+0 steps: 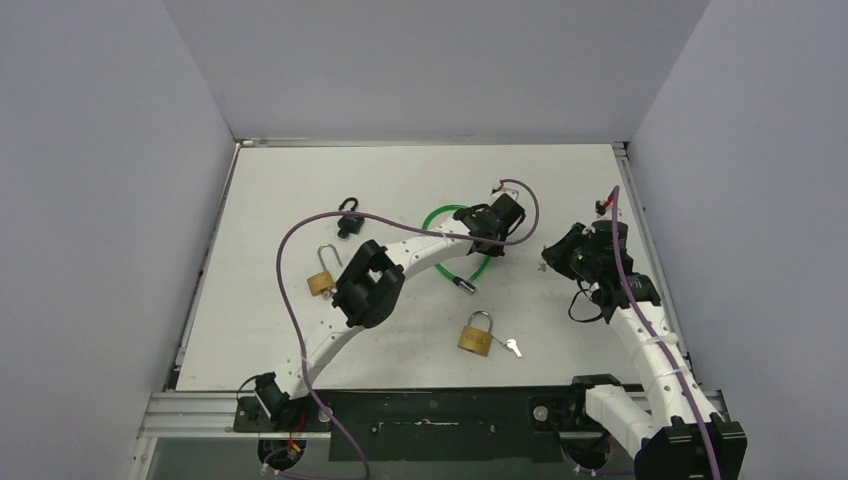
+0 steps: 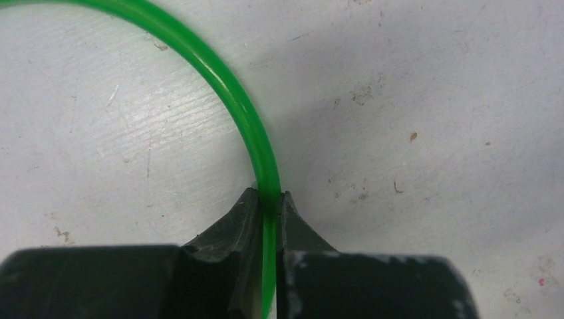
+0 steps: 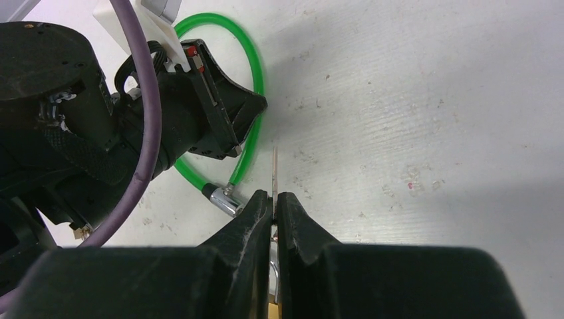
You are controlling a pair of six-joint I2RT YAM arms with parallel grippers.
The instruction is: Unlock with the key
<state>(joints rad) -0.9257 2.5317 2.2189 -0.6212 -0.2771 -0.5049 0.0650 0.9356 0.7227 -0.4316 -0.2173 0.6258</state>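
I will next lift and tilt the green cable with my left gripper, carry it back toward the brass padlock by the black one (image 1: 322, 278), then open.
A green cable lock (image 1: 440, 215) lies at mid table, its silver metal end (image 1: 466, 285) toward the front. My left gripper (image 1: 492, 236) is shut on the green cable (image 2: 219, 86), which runs between its fingertips (image 2: 247, 206). My right gripper (image 1: 548, 262) is shut on a small silver key (image 3: 275, 166). The key's blade sticks out past the tips and points at the table, just right of the lock's metal end (image 3: 223, 199). The left gripper (image 3: 226, 113) and the green loop (image 3: 256, 60) also show in the right wrist view.
A brass padlock (image 1: 477, 333) with a key (image 1: 513, 347) beside it lies near the front. A second brass padlock (image 1: 322, 280) and a small black padlock (image 1: 349, 222) lie to the left. Walls enclose the table on three sides.
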